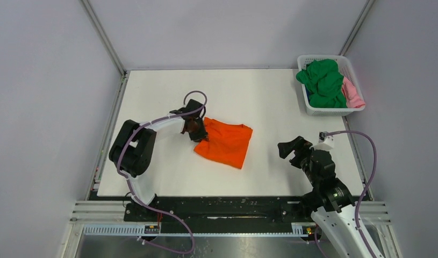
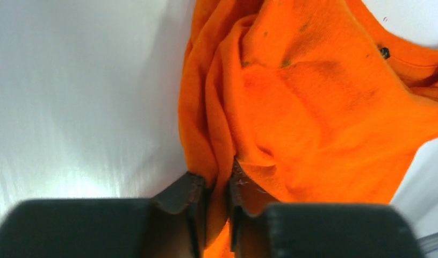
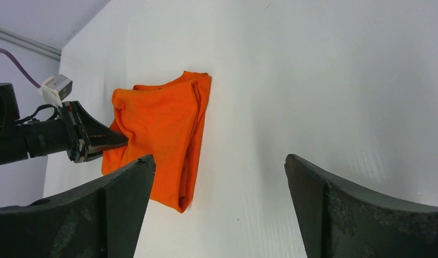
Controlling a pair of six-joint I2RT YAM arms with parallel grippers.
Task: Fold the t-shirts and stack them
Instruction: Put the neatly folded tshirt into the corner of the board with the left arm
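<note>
I will next pull the shirt outward and to the left in the top view with my left gripper and let go of it there.
An orange t-shirt (image 1: 225, 143) lies folded in the middle of the white table (image 1: 259, 102). My left gripper (image 1: 200, 133) is at the shirt's left edge, and in the left wrist view its jaws (image 2: 217, 183) are shut on a fold of the orange cloth (image 2: 313, 107). My right gripper (image 1: 292, 150) hangs open over the table's right front, apart from the shirt, with nothing between its fingers (image 3: 219, 177). The right wrist view shows the orange t-shirt (image 3: 163, 129) with the left gripper (image 3: 120, 141) at its edge. More t-shirts, green (image 1: 324, 80) and pink (image 1: 353, 92), sit in the basket.
A white lattice basket (image 1: 327, 110) stands at the table's back right corner. Grey walls close in the table on three sides. A black rail (image 1: 222, 207) runs along the near edge by the arm bases.
</note>
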